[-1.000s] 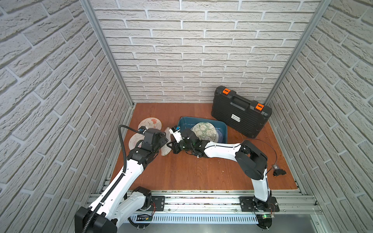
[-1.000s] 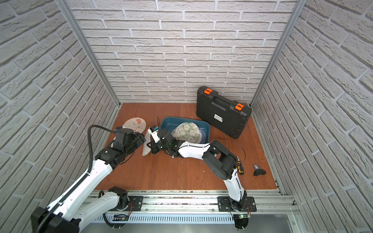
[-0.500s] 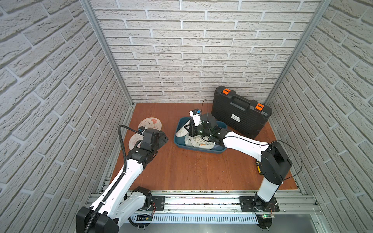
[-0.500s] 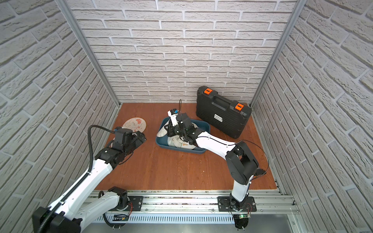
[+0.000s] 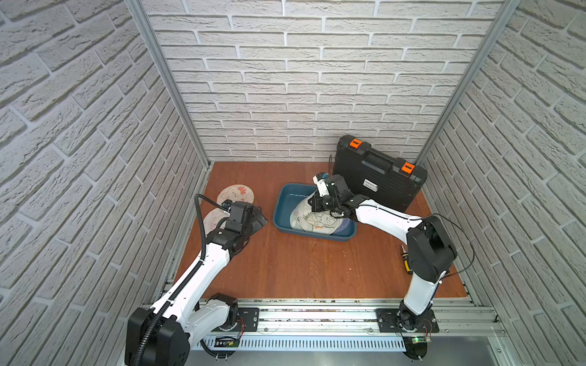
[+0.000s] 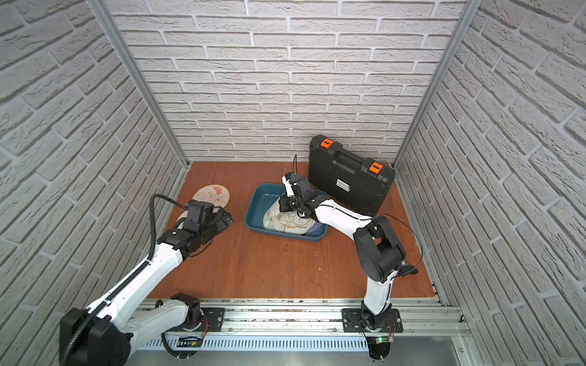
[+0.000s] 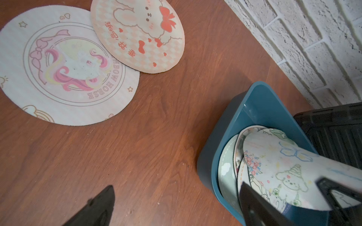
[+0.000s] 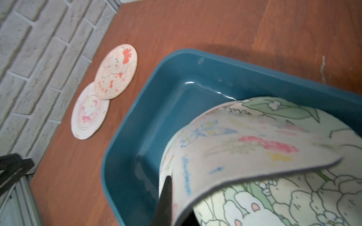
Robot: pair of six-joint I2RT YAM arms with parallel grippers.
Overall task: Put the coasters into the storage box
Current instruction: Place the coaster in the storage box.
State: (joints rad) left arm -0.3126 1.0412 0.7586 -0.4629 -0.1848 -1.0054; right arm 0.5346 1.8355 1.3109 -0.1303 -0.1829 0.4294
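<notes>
The right gripper goes down into the box point(image 5: 279, 206) next, onto the stacked coasters, to release the cream coaster, because it still hangs bent above that stack.
The teal storage box point(image 5: 279, 206) point(image 6: 253, 207) sits mid-table with several coasters point(image 5: 317, 221) stacked in its right half. My right gripper point(image 5: 314, 202) point(image 8: 176, 205) hangs over the box, shut on a cream coaster point(image 8: 244, 146) point(image 7: 284, 172) that bends over the stack. Two coasters lie on the table at the left: a rabbit coaster point(image 5: 236, 194) point(image 7: 137, 35) overlapping a unicorn coaster point(image 5: 213, 220) point(image 7: 68, 66). My left gripper point(image 5: 258, 218) point(image 7: 176, 185) stands open and empty over bare wood between them and the box.
A black ribbed case point(image 5: 380, 177) point(image 6: 348, 180) with orange latches stands right behind the box. A small yellow and black tool point(image 5: 406, 258) lies by the right arm's elbow. Brick walls close in the table on three sides.
The right gripper has carried the coaster from beside the left gripper to over the box. The left gripper has opened fully and stayed near the two loose coasters.
</notes>
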